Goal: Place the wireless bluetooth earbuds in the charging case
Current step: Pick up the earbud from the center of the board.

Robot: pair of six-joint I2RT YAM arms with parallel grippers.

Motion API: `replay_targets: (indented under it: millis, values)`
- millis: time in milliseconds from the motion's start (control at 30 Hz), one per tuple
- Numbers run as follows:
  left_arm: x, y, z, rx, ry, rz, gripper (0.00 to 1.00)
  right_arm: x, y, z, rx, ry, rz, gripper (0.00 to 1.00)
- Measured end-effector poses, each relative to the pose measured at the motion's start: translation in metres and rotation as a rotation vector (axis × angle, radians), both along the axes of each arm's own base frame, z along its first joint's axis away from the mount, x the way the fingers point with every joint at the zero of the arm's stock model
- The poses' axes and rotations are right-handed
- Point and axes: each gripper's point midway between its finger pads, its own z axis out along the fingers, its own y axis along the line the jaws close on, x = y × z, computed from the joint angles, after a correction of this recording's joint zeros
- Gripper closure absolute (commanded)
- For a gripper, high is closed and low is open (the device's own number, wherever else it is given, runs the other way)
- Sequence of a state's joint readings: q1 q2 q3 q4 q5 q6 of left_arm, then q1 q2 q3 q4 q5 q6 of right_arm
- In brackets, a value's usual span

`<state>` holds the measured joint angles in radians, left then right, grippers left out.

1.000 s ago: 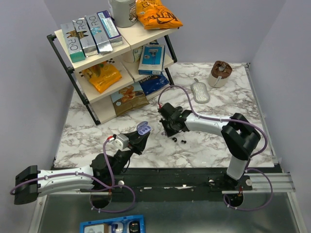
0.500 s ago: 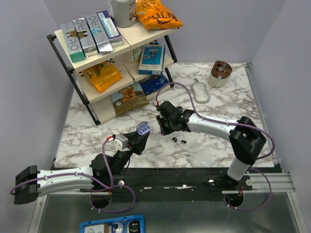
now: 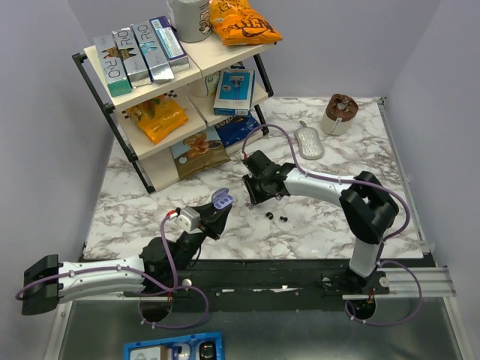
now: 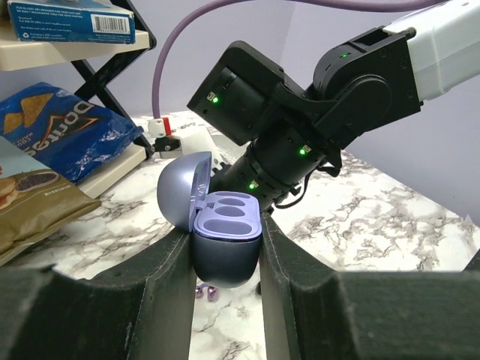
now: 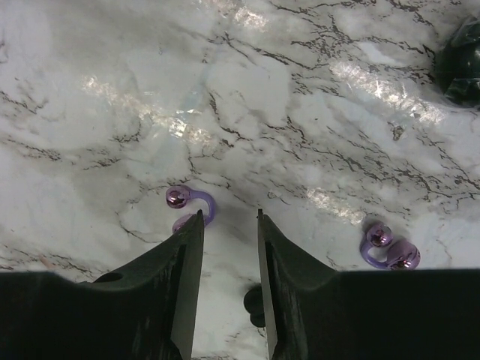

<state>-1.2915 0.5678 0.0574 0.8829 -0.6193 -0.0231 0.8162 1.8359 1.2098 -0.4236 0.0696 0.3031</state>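
Note:
My right gripper will next go down and to the left in the wrist view, onto the curved part of the purple earbud, because the purple earbud is below it and on that side.
My left gripper [image 4: 225, 251] is shut on the charging case [image 4: 225, 244], a lavender shell held off the table with its lid open and its wells empty; the case [image 3: 220, 199] shows from above too. My right gripper [image 5: 229, 217] stands open just above the marble, with nothing between its fingers. One purple earbud [image 5: 191, 206] lies right at its left fingertip, and the other earbud [image 5: 388, 247] lies off to the right. From above, the right gripper [image 3: 259, 198] hangs close to both earbuds [image 3: 276, 217]. An earbud [image 4: 204, 292] peeks out under the case.
A shelf rack [image 3: 172, 97] with snack packs and boxes fills the back left. A grey oval object [image 3: 308, 142] and a brown-topped cup [image 3: 340, 112] sit at the back right. A blue tray [image 3: 172, 349] lies below the table's near edge.
My right gripper's jaws have opened and its wrist has shifted slightly toward the back left. The left arm and the case have stayed put.

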Motion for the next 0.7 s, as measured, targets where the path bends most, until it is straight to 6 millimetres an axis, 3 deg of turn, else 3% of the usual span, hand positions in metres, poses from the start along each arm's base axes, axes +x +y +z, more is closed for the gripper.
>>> replay_targets:
  millis: [300,700]
  values:
    - [0.001,-0.002,-0.004,0.017,0.005,0.002,1.0,0.005,0.01,0.007,0.027,-0.009,0.024,0.53]
    - [0.001,-0.002,-0.004,0.015,0.005,0.002,1.0,-0.003,0.006,-0.007,0.015,0.028,0.032,0.54]
